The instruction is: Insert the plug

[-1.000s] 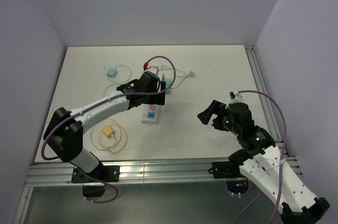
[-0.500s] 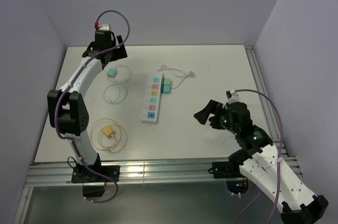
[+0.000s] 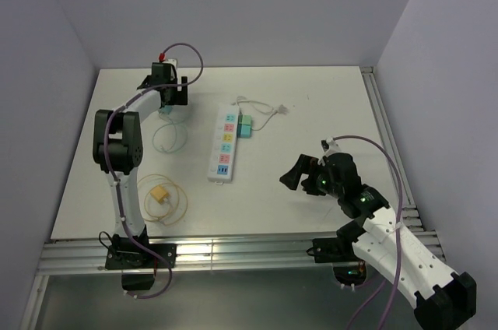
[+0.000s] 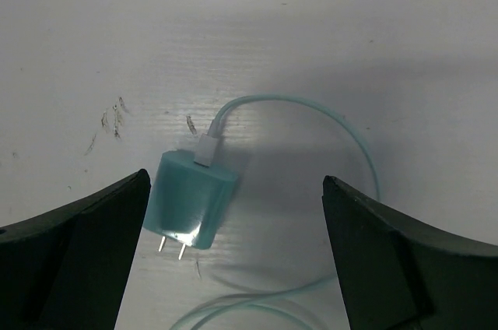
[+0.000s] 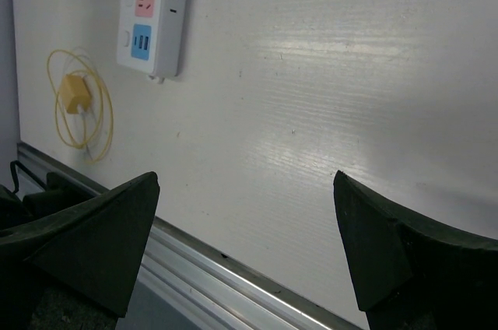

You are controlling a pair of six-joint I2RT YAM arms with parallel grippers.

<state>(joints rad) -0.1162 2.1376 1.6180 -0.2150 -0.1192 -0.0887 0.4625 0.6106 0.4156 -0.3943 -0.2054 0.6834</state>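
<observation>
The plug is nearer one of the open fingers, so my left gripper will next go down over the teal plug's body while easing toward the left in its wrist view.
A teal plug with two prongs and a thin teal cable lies flat on the white table. My left gripper is open just above it, with the plug between the jaws toward the left finger and not gripped. In the top view the left gripper is at the far left and partly hides the plug. The white power strip lies mid-table and also shows in the right wrist view. My right gripper is open and empty right of the strip, over bare table.
A green plug with a white cable sits in the strip's right side. A yellow plug with a coiled yellow cable lies near the front left and shows in the right wrist view. A metal rail runs along the near edge.
My left arm has swung from the power strip to the far left and come down over the teal plug. My right gripper has shifted a little left.
</observation>
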